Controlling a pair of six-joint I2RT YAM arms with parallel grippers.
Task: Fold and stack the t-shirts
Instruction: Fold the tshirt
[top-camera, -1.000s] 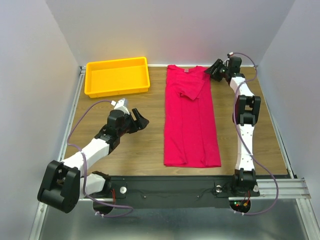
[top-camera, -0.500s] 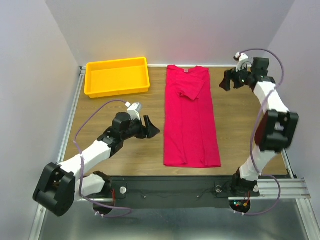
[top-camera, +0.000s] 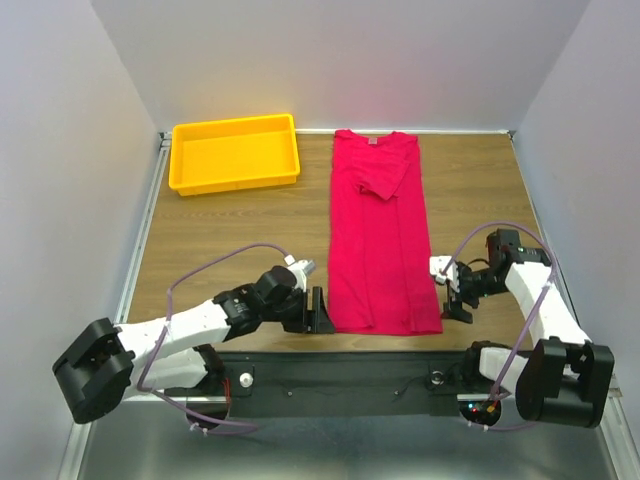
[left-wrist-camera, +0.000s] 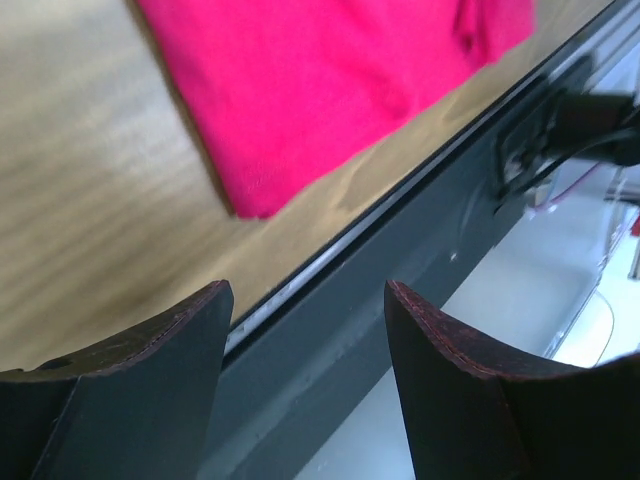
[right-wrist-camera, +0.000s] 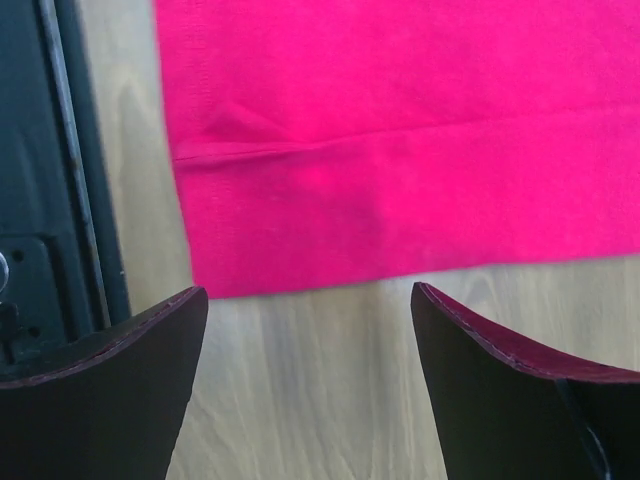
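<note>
The left gripper turns and shifts to the right in the top view next, down onto the t-shirt hem's nearest corner (top-camera: 334, 328) (left-wrist-camera: 254, 204), as that corner lies beyond its open fingers.
One crimson-pink t-shirt (top-camera: 380, 235) lies flat on the wooden table as a long narrow strip, collar at the far end and a sleeve folded in over the chest. My left gripper (top-camera: 318, 310) sits low at the near left corner of the hem, open and holding nothing. In the left wrist view that gripper (left-wrist-camera: 308, 300) hovers over the table's front rail, with the t-shirt's corner (left-wrist-camera: 330, 90) just beyond it. My right gripper (top-camera: 455, 295) is beside the near right corner, open. The right wrist view shows this gripper (right-wrist-camera: 308, 300) over bare wood, a little short of the t-shirt's edge (right-wrist-camera: 400, 150).
A yellow plastic tray (top-camera: 235, 150) stands at the far left of the table. The dark metal rail (top-camera: 350, 365) with the arm bases runs along the near edge, close behind both grippers. White walls enclose the table on three sides.
The left gripper has slid from the table's left middle to the shirt's near left corner. The right arm has swung from the far right corner down to the near right corner, its jaws spreading.
</note>
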